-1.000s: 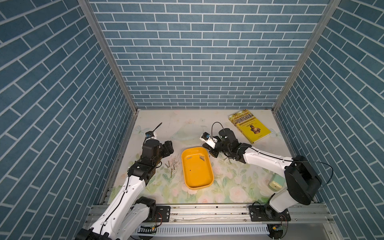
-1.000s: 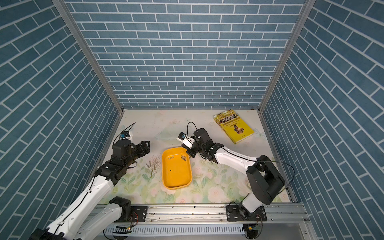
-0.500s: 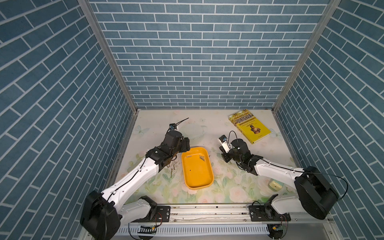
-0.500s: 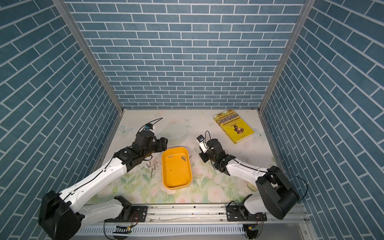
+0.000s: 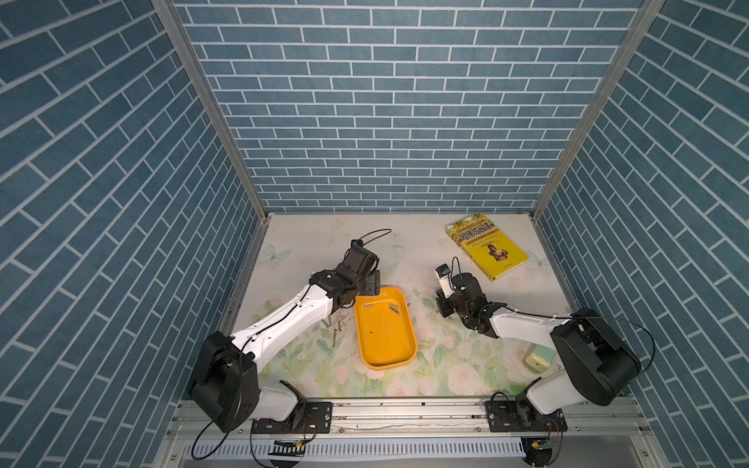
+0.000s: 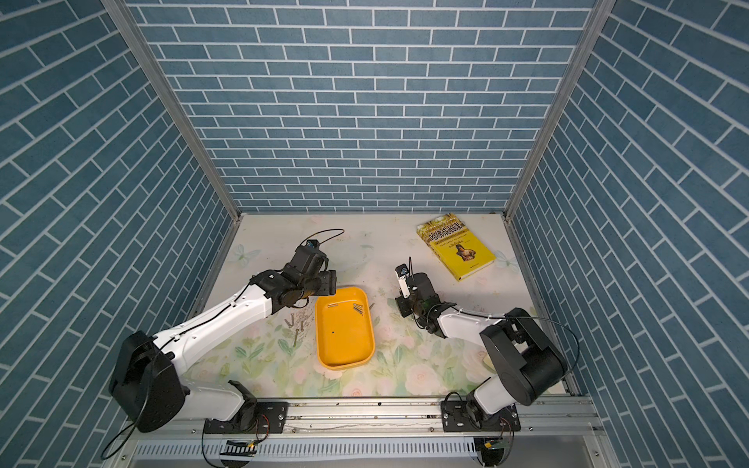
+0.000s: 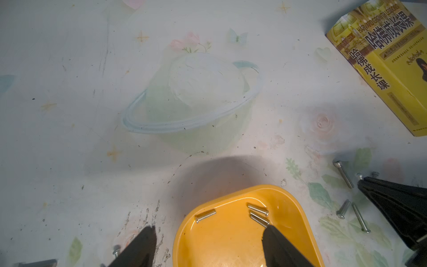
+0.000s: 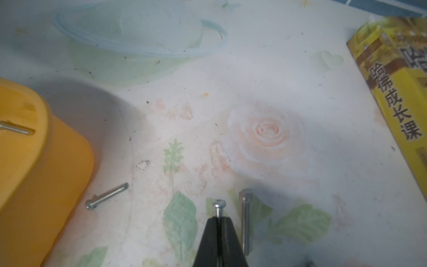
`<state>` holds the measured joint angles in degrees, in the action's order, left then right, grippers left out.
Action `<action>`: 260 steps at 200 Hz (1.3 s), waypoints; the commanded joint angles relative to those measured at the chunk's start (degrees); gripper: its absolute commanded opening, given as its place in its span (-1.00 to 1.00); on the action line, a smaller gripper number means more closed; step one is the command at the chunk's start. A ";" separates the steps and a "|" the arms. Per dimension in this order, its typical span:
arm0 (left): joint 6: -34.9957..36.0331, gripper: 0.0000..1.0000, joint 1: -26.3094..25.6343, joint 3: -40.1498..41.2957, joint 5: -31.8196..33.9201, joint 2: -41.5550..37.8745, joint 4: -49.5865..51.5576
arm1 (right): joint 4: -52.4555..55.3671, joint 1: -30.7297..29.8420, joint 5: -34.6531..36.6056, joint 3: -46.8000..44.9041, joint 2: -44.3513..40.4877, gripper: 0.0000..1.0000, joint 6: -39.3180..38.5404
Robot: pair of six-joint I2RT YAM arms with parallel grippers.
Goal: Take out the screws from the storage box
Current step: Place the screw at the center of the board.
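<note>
My right gripper moves down next and releases the screw onto the floral mat [image 8: 231, 207] beside the loose screw, since that patch lies just below the gripper's closed fingers.
The storage box [image 5: 385, 344] [image 6: 344, 344] is a shallow orange-yellow tray in the middle of the table. Three screws [image 7: 205, 215] [image 5: 394, 308] lie at its far end. My left gripper [image 7: 208, 232] [image 5: 372, 288] hangs open over the tray's far left corner, one finger outside the rim and the other finger [image 7: 277, 247] inside, beside a pair of screws [image 7: 258, 215]. Right of the tray, my right gripper [image 8: 219, 222] [image 5: 442, 308] is low over the table, shut on a screw [image 8: 219, 205] whose head sticks out past the tips.
Loose screws lie on the floral mat left of the tray [image 5: 335, 329] [image 6: 296, 324] and right of it [image 8: 106, 196] [image 8: 245, 219] [image 7: 343, 173]. A yellow book [image 5: 488, 253] [image 6: 456, 247] sits at the back right. A pale green block [image 5: 537, 360] rests by the right arm's base.
My left arm swung from the mat left of the tray to its far left corner, jaws narrowing slightly. My right gripper drew back from the tray's far end to the right, staying shut.
</note>
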<state>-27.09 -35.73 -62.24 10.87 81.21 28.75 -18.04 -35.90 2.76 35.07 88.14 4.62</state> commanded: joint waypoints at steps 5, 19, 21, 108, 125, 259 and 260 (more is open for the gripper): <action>2.14 0.44 -1.80 -3.58 1.03 4.64 7.23 | -1.01 0.94 -2.61 1.75 3.01 -1.00 2.52; 2.65 0.42 -2.97 -4.86 1.79 6.85 8.83 | -0.62 1.66 -2.82 2.28 4.46 -1.00 3.02; 2.75 0.40 -3.09 -5.08 1.74 7.10 9.03 | -0.55 1.81 -2.89 2.33 4.71 -1.00 3.13; 5.18 0.23 -4.92 -8.97 1.23 14.56 13.32 | 2.20 4.04 -5.56 5.44 10.04 -1.00 4.34; 5.75 0.19 -5.52 -9.20 0.57 15.70 13.60 | 2.32 4.08 -5.40 5.50 9.89 -1.00 4.45; 6.07 0.18 -7.25 -9.83 2.78 22.14 14.49 | 2.87 4.19 -5.23 5.94 10.40 -0.51 4.57; 6.08 0.18 -7.25 -9.83 2.81 22.19 14.49 | 2.85 4.18 -5.27 5.96 10.39 -0.50 4.54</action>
<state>-20.97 -42.78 -70.50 11.57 102.41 41.74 -16.62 -31.86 -2.15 40.88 98.26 8.14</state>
